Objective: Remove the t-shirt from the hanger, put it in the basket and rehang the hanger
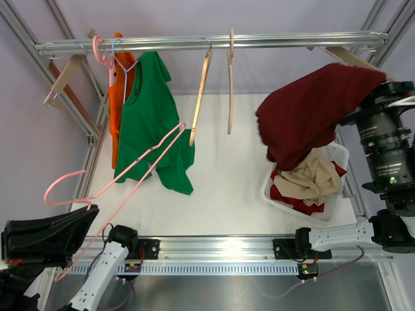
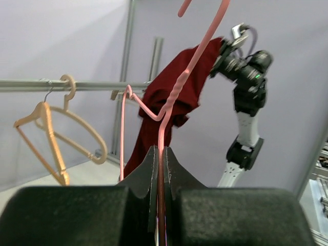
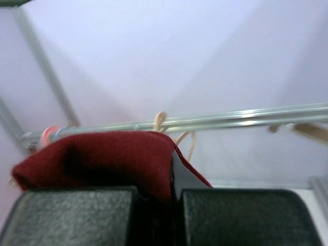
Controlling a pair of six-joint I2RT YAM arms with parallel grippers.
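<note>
The dark red t-shirt (image 1: 311, 107) hangs clear of the pink hanger, so I need to lower my right gripper over the white basket, tilting it downward, and let go of the cloth.
The dark red t-shirt (image 1: 311, 107) hangs bunched above the basket at the right, free of the hanger. My right gripper (image 3: 173, 169) is shut on a fold of the t-shirt (image 3: 102, 156); in the top view the cloth hides its fingertips. The bare pink hanger (image 1: 130, 170) slants across the left side of the table with nothing on it. My left gripper (image 2: 161, 149) is shut on the pink hanger (image 2: 177, 92), its wire pinched between the two fingers. In the left wrist view the red t-shirt (image 2: 169, 92) shows behind the hanger, apart from it.
A metal rail (image 1: 214, 43) runs across the back, carrying a green t-shirt (image 1: 152, 116) on a hanger, an orange garment (image 1: 115, 103) and two bare wooden hangers (image 1: 201, 97). A white basket (image 1: 334, 194) with beige and red clothes (image 1: 311, 178) stands at the right.
</note>
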